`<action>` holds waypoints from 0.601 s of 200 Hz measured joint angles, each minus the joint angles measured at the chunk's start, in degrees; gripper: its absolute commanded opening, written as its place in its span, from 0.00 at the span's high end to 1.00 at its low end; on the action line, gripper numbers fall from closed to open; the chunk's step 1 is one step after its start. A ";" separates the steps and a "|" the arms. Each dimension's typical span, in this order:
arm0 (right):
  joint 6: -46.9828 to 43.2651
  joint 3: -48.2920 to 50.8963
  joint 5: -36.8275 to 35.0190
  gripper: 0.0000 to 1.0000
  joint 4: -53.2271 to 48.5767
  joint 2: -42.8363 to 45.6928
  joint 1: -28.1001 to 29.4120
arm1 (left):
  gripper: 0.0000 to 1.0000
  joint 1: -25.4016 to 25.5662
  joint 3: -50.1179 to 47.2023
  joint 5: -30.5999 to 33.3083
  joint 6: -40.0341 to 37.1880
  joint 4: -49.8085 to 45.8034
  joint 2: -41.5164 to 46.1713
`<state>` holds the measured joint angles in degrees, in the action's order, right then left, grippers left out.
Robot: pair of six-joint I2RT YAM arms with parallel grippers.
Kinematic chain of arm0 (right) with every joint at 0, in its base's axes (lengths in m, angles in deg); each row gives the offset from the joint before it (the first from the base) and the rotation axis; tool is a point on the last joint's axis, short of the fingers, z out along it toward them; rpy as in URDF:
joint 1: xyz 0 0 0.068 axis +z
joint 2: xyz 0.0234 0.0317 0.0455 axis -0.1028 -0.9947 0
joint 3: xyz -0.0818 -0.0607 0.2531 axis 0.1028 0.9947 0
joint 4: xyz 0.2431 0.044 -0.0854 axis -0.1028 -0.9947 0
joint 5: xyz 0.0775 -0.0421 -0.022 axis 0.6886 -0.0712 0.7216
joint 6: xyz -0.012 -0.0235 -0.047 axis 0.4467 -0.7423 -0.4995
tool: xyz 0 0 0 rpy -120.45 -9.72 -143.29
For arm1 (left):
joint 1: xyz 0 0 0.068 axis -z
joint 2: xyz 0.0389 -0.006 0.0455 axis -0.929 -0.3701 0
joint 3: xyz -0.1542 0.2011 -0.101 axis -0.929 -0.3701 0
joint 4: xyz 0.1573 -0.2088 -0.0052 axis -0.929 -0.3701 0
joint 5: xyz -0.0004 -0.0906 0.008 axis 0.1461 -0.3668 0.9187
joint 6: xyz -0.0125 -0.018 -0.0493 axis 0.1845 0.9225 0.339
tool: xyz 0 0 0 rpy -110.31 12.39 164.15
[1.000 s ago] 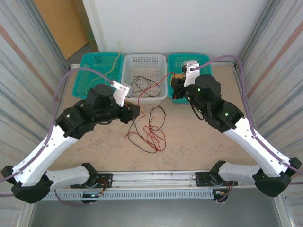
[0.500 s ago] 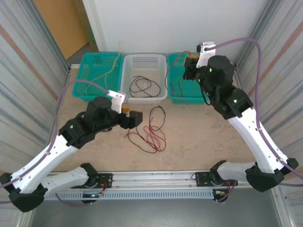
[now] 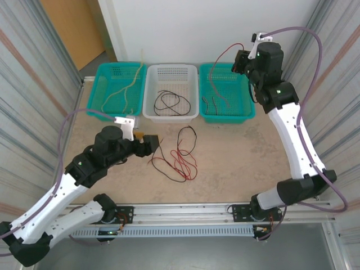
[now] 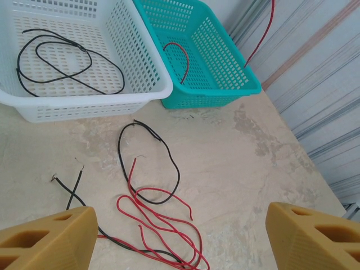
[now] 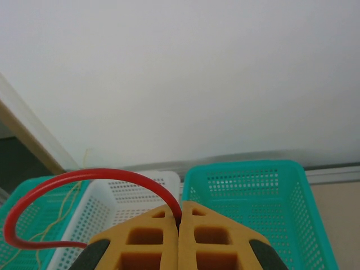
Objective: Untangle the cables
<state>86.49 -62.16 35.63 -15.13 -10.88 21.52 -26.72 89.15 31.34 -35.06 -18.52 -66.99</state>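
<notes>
I will next lower my right gripper over the teal basket (image 3: 227,90) (image 5: 247,205) beneath it and open it to release the red cable, because the cable's loose length already hangs above the basket.
A tangle of red and black cables (image 3: 179,153) lies on the table in front of the baskets; in the left wrist view its red loops (image 4: 160,222) cross a black loop (image 4: 147,163). My left gripper (image 3: 153,142) hovers open just left of the tangle, and nothing lies between its fingers (image 4: 53,242). My right gripper (image 3: 239,61) is raised above the right teal basket (image 3: 246,109), shut on a red cable (image 5: 95,175) at its fingertips (image 5: 179,211). That red cable (image 3: 212,79) hangs down into the basket.
A white basket (image 3: 151,112) in the middle holds a black cable (image 3: 169,101). The left teal basket (image 3: 94,109) holds yellowish cables (image 3: 126,90). Corrugated walls close in both sides, and a rail runs along the near edge.
My right gripper rose and swung back over the right teal basket, carrying the red cable clear of the white basket. My left gripper opened and drew back to the left.
</notes>
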 measured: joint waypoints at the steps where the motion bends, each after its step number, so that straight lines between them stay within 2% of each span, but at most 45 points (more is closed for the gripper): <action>1: 0.07 -0.15 0.17 1.00 -0.02 -0.24 -0.20 | 0.21 0.00 0.00 0.00 0.00 0.02 -0.02; 52: 3.85 -7.65 4.48 1.00 -0.83 -12.76 -6.21 | 0.22 -1.14 -0.50 -0.50 0.09 1.49 -3.48; 64: 4.70 -8.90 5.07 0.85 -1.01 -15.91 -7.13 | 0.22 -1.46 -0.52 -0.68 0.07 1.46 -4.37; 78: 5.35 -9.05 5.01 0.61 -1.75 -19.56 -7.87 | 0.22 -1.90 -0.52 -0.87 0.04 1.38 -5.01; 97: 5.97 -8.57 4.68 0.51 -3.21 -23.52 -8.15 | 0.22 -2.86 -0.52 -1.18 0.02 1.38 -4.94; 103: 6.12 -8.24 4.42 0.39 -4.02 -24.57 -8.15 | 0.21 -3.15 -0.55 -1.44 0.02 1.38 -4.87; 108: 6.32 -8.07 4.15 0.34 -4.85 -25.35 -8.15 | 0.21 -3.37 -0.57 -1.55 0.02 1.38 -4.79; 120: 6.49 -7.80 3.41 0.34 -6.93 -26.95 -8.13 | 0.20 -3.67 -0.74 -1.99 0.04 1.36 -4.50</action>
<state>92.99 -69.96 39.04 -22.06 -37.83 13.39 -30.39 88.41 29.35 -35.02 -17.17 -71.49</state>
